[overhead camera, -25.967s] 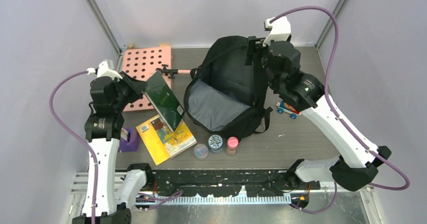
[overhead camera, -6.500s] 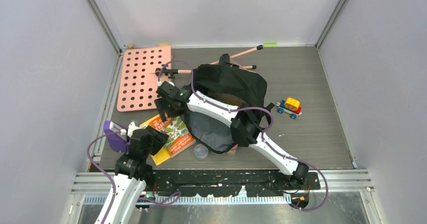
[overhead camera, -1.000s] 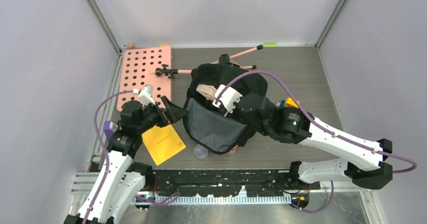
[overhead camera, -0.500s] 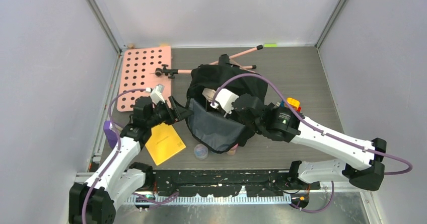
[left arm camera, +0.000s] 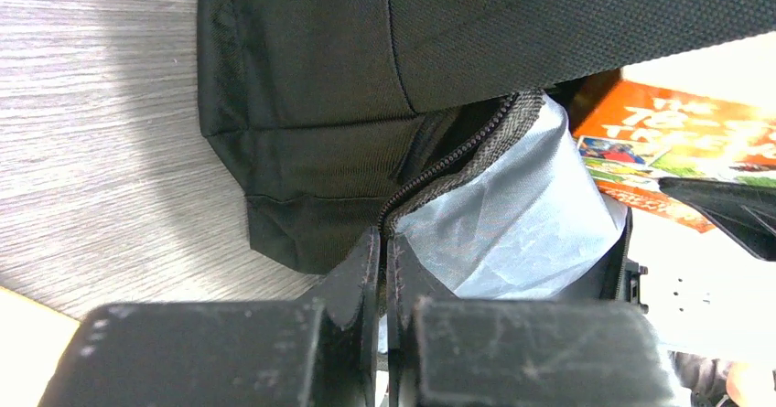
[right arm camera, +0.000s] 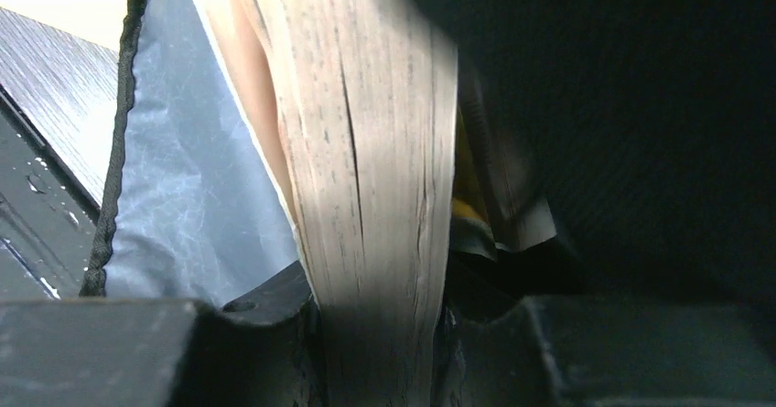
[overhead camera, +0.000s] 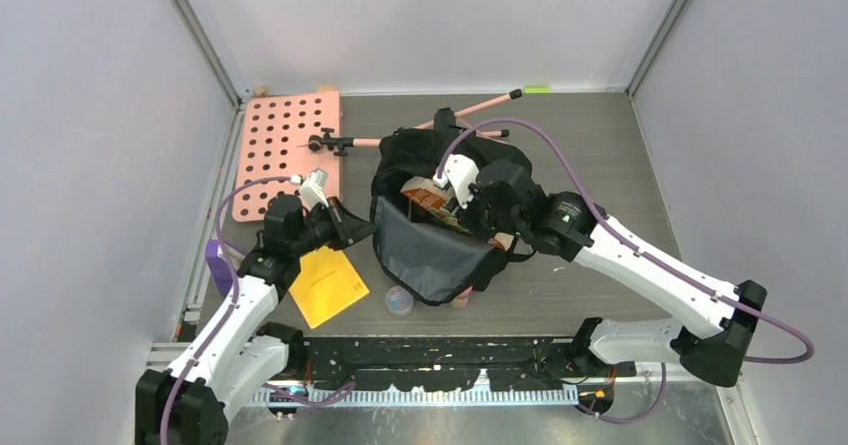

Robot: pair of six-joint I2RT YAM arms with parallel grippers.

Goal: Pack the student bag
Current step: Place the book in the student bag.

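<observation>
My right gripper holds the thick book and should go down deeper into the bag's opening (overhead camera: pixel 424 211) (right arm camera: pixel 483 204) next and let go of it there, since my left gripper is holding the bag's rim aside.
The student bag (overhead camera: pixel 442 157) lies in the middle of the table, mouth open, grey lining (overhead camera: pixel 430 255) showing. My left gripper (overhead camera: pixel 366 230) is at the bag's left rim, shut on the zipper edge (left arm camera: pixel 458 151), which runs in between its fingertips (left arm camera: pixel 373 251). In the left wrist view the left gripper (left arm camera: pixel 382 244) pinches black fabric and grey lining (left arm camera: pixel 512 233). My right gripper (overhead camera: pixel 478 217) reaches into the bag's mouth, shut on a thick book (overhead camera: pixel 427 198) with an orange cover. The book's page block (right arm camera: pixel 375 197) fills the right gripper (right arm camera: pixel 380 334), with lining (right arm camera: pixel 192 197) to its left.
A yellow book (overhead camera: pixel 325 283) lies on the table left of the bag, a purple object (overhead camera: pixel 217 265) further left. A pink pegboard (overhead camera: pixel 285 150) and a pink stand (overhead camera: pixel 470 110) lie behind. A small clear jar (overhead camera: pixel 399 302) sits by the bag's front.
My left gripper has closed on the bag's left rim. The right arm has shifted toward the back right, and the book in it now shows its orange cover in the bag's mouth.
</observation>
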